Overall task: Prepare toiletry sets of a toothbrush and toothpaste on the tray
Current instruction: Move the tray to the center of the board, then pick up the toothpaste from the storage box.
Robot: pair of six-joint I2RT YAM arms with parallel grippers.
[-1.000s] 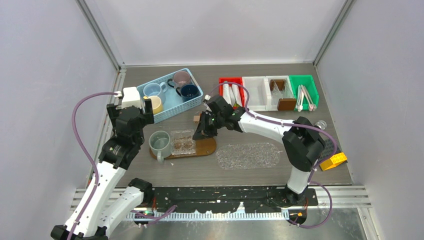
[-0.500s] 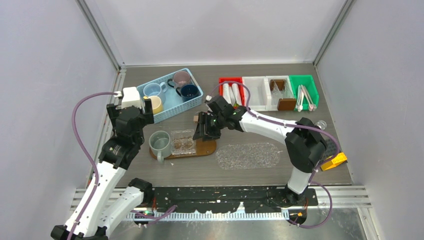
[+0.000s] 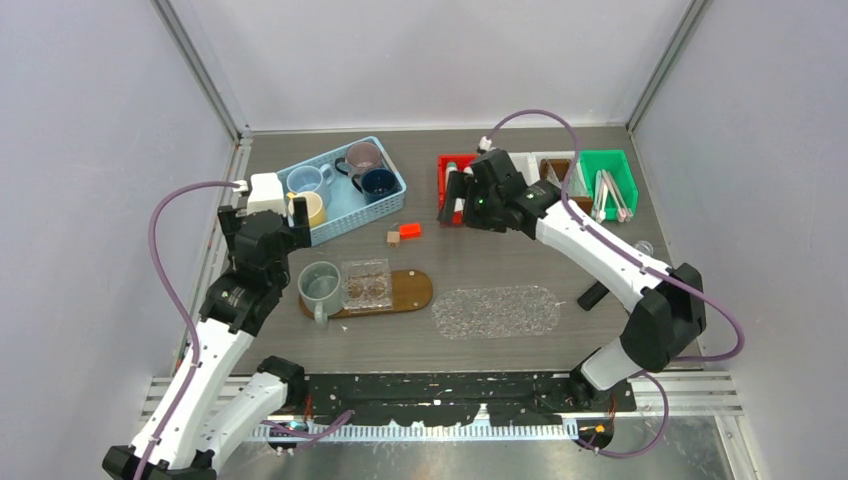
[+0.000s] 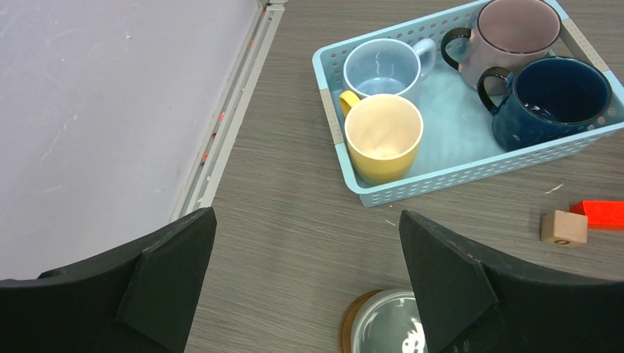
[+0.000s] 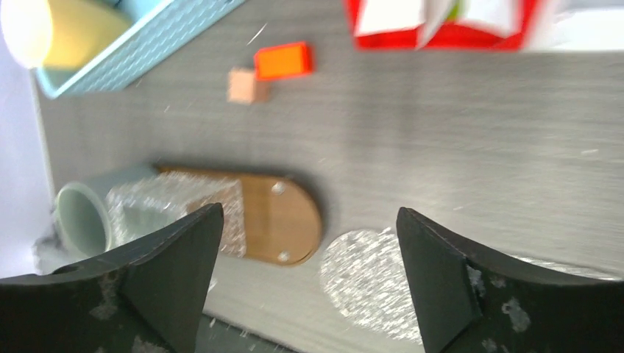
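The right gripper moves down and outward into the red bin (image 3: 443,165) next, onto the toothpaste tube nearest the white bins, which lies below and outward of its fingers.
A wooden tray (image 3: 410,290) holds a grey-green mug (image 3: 320,284) and a clear dish (image 3: 365,283). Its right end is bare. White toothpaste tubes (image 5: 390,15) lie in the red bin (image 3: 443,165). My right gripper (image 3: 452,200) hangs open over that bin with nothing between its fingers, and hides most of the tubes from above. Toothbrushes (image 3: 608,195) lie in the green bin (image 3: 622,165). My left gripper (image 3: 290,225) is open and empty between the blue basket (image 3: 345,228) and the grey-green mug (image 4: 386,327).
The blue basket (image 4: 456,180) holds light blue (image 4: 379,66), yellow (image 4: 383,136), mauve (image 4: 515,29) and navy (image 4: 559,99) mugs. An orange block (image 3: 408,230) and a wooden cube (image 3: 392,237) lie behind the tray. A clear oval tray (image 3: 497,310) lies to its right. White bins (image 3: 510,185) stand between the red and green ones.
My right gripper has opened, risen off the wooden tray and swung back right to the red bin. The orange block now shows beside the cube. The left arm has held still.
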